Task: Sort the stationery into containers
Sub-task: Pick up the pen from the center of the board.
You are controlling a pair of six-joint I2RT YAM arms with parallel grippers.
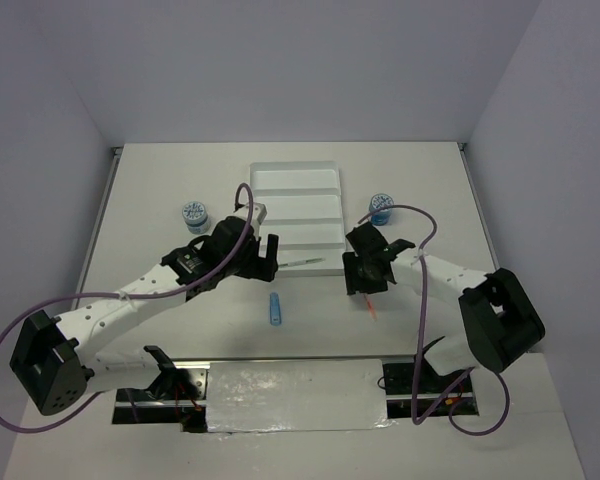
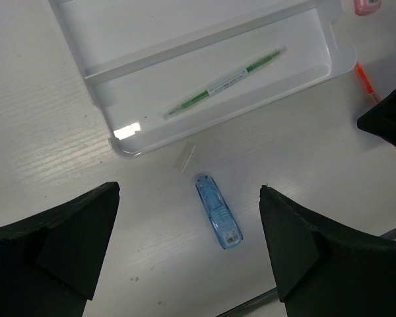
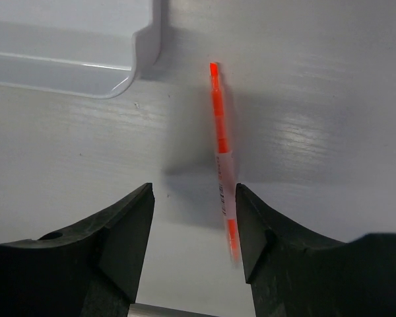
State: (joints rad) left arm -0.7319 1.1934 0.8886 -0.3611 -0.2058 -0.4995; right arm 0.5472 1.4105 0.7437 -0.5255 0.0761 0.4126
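Note:
My left gripper descends into the narrow gap next and closes on the cap, since the small clear cap (image 2: 185, 157) lies between the tray edge and the blue stick (image 2: 218, 211).
The white four-compartment tray (image 1: 295, 190) lies at the table's middle back. A grey-green pen (image 2: 224, 82) lies in its nearest compartment (image 2: 303, 72). A short blue stick (image 2: 218, 211) lies on the table just in front of the tray, also seen from above (image 1: 276, 308). My left gripper (image 2: 188, 198) is open and empty above it. An orange pen (image 3: 221, 165) lies on the table past the tray's corner (image 3: 142, 53). My right gripper (image 3: 193, 198) is open over it, with the pen close to the right finger (image 3: 251, 218). Two blue-white tubs (image 1: 194, 215) (image 1: 381, 208) flank the tray.
A small clear cap (image 2: 186, 157) lies between the tray edge and the blue stick. A pink item (image 2: 367, 5) shows at the top right edge of the left wrist view. A white panel (image 1: 295, 395) lies between the arm bases.

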